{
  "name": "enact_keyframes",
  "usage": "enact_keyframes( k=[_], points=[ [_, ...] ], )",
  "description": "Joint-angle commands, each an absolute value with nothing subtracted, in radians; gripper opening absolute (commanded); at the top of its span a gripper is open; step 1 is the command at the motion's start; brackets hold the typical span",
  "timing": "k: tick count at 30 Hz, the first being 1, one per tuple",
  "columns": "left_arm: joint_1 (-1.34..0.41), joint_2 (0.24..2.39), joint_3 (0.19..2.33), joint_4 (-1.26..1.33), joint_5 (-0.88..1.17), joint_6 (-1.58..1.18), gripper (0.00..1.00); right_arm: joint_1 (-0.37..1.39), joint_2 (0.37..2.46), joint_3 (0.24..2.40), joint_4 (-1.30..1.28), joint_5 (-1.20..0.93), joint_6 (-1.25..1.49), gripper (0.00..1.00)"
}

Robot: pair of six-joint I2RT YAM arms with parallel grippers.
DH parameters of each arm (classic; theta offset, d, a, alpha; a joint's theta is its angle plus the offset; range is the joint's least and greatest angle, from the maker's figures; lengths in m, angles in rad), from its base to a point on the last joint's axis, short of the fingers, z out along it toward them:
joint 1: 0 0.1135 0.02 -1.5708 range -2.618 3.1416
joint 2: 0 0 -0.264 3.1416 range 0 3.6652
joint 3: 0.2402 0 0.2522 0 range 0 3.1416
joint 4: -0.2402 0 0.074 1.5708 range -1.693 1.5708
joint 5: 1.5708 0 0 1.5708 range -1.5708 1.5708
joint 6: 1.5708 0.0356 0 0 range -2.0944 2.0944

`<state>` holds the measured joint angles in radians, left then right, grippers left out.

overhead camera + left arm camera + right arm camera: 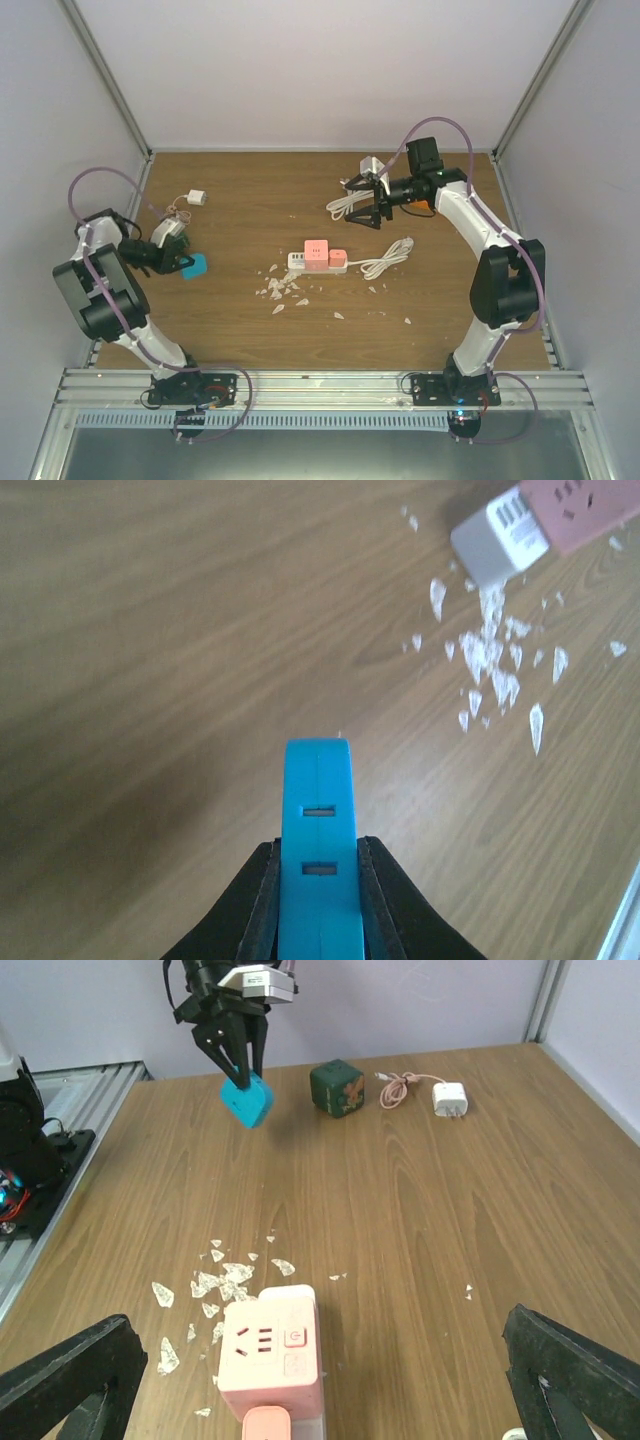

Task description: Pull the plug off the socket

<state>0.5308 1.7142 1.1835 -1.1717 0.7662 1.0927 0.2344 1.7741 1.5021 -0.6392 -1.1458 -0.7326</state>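
The robot next needs to lower its left gripper to the left in the top view and let go of the blue plug (195, 266), because bare tabletop is below the gripper on that side.
My left gripper (178, 262) is shut on a blue plug (195, 266), well left of the power strip. In the left wrist view the blue plug (318, 850) sits clamped between my black fingers (250, 910). The white power strip (318, 262) lies mid-table with pink cube sockets (317, 252) on it. My right gripper (366, 202) is wide open and empty, behind and right of the strip. In the right wrist view the pink cube socket (270, 1360) is below my right gripper (320, 1385), and the blue plug (247, 1100) shows in the left gripper (235, 1055).
White shards (280, 290) lie scattered in front of the strip. The strip's white cable (388, 258) coils to its right, and another white cable (345, 205) lies under the right gripper. A green cube (336, 1087) and a white charger (195, 197) with its cable are at far left.
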Motion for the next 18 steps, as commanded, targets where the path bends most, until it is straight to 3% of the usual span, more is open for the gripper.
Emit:
enact_keyframes(
  k=[1,14,18],
  points=[
    [0.601,1.730,1.171,-1.256,0.682,1.210,0.06,0.228,1.735,1.483,-0.643,-1.129,-0.774,0.99],
    [0.696,1.898,1.218,-1.254,0.594,1.262,0.10,0.227,1.705,1.434,-0.634,-1.072,-0.777,1.00],
    [0.713,1.932,1.238,-1.207,0.564,1.238,0.24,0.228,1.698,1.428,-0.645,-1.061,-0.775,1.00]
  ],
)
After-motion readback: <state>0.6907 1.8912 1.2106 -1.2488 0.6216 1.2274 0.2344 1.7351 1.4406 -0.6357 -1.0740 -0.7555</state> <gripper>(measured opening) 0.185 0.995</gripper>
